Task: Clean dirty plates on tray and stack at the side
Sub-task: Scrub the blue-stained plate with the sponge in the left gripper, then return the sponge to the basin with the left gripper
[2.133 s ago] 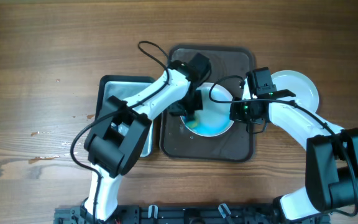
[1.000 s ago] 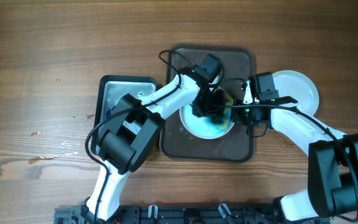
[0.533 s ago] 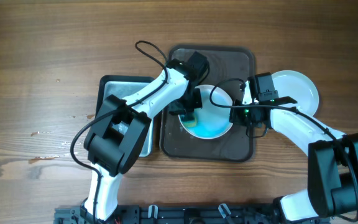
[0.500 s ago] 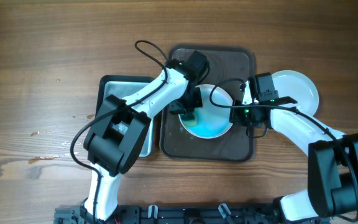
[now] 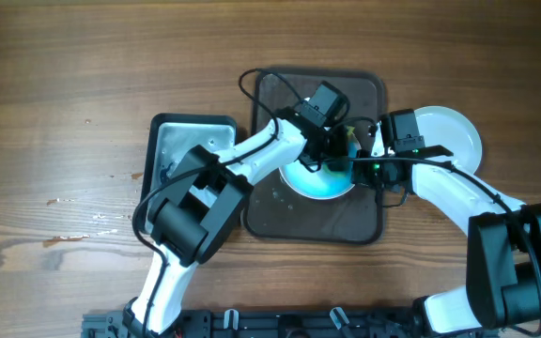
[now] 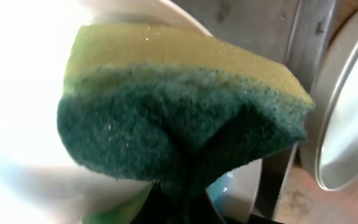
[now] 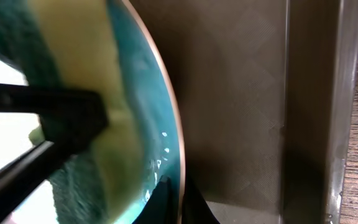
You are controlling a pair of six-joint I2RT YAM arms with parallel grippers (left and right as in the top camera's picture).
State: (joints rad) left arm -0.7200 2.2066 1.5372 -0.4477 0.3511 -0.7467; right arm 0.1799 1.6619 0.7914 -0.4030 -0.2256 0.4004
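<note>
The sponge (image 6: 179, 118) will next be lifted across the plate and over the tray's edge by my left gripper. Then it will go down into the metal pan that stands open beside the tray.
A teal plate (image 5: 316, 180) sits on the dark brown tray (image 5: 355, 221). My left gripper (image 5: 334, 148) is shut on a green-and-yellow sponge (image 6: 179, 118) and presses it on the plate's right part, near the rim. My right gripper (image 5: 357, 167) is shut on the plate's right rim (image 7: 174, 155), one finger on each side of the edge. The sponge also shows in the right wrist view (image 7: 86, 93), lying on the plate. A clean white plate (image 5: 454, 131) lies on the table to the right of the tray.
A shallow metal pan (image 5: 172, 150) stands to the left of the tray, under the left arm. The tray's raised right edge (image 7: 334, 112) runs close to the right gripper. Wooden table lies all round.
The left gripper has swept the sponge from the plate's left side across to its right side, close to the right gripper. The right gripper has kept its hold on the rim.
</note>
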